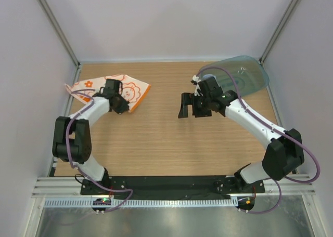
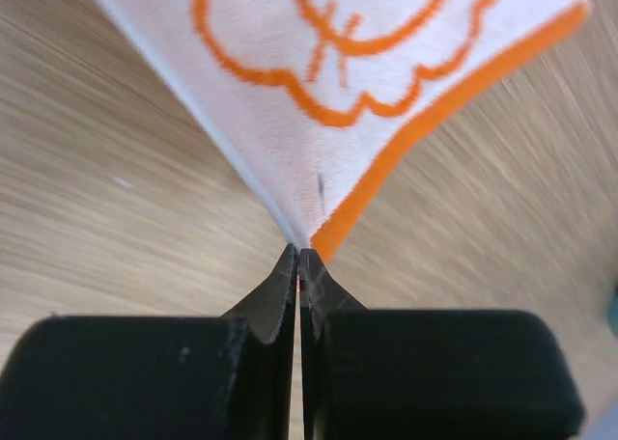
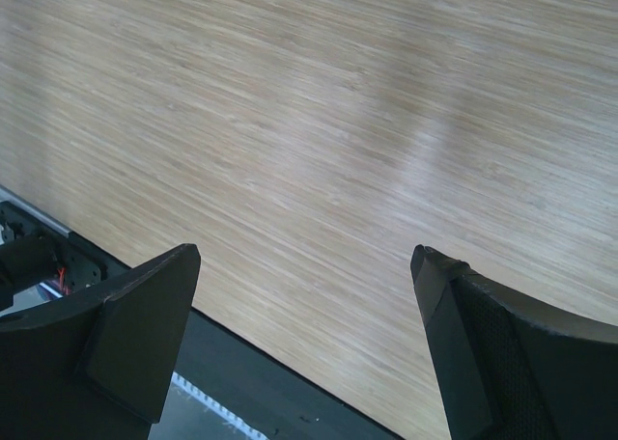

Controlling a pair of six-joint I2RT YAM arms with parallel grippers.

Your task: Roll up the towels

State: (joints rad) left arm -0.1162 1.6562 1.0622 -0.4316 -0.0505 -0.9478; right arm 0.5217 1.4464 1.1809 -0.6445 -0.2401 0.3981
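My right gripper's fingers have only bare wood between them, so they should next go left in the top view and down onto the towel's near corner [image 1: 129, 111].
A white towel [image 1: 134, 89] with orange prints and orange edging lies at the back left of the wooden table. My left gripper [image 1: 124, 106] is at its near corner. In the left wrist view the towel [image 2: 328, 73] spreads away from the fingertips, and the left gripper [image 2: 298, 252] is shut on that corner, cloth pinched between the tips. My right gripper [image 1: 191, 108] hovers over the middle right of the table, well apart from the towel. Its jaws stand wide open in the right wrist view, with only bare wood between them [image 3: 304, 257].
A translucent teal plastic tray [image 1: 250, 73] sits at the back right, behind the right arm. White walls close in the table on three sides. The black base rail [image 1: 171, 185] runs along the near edge.
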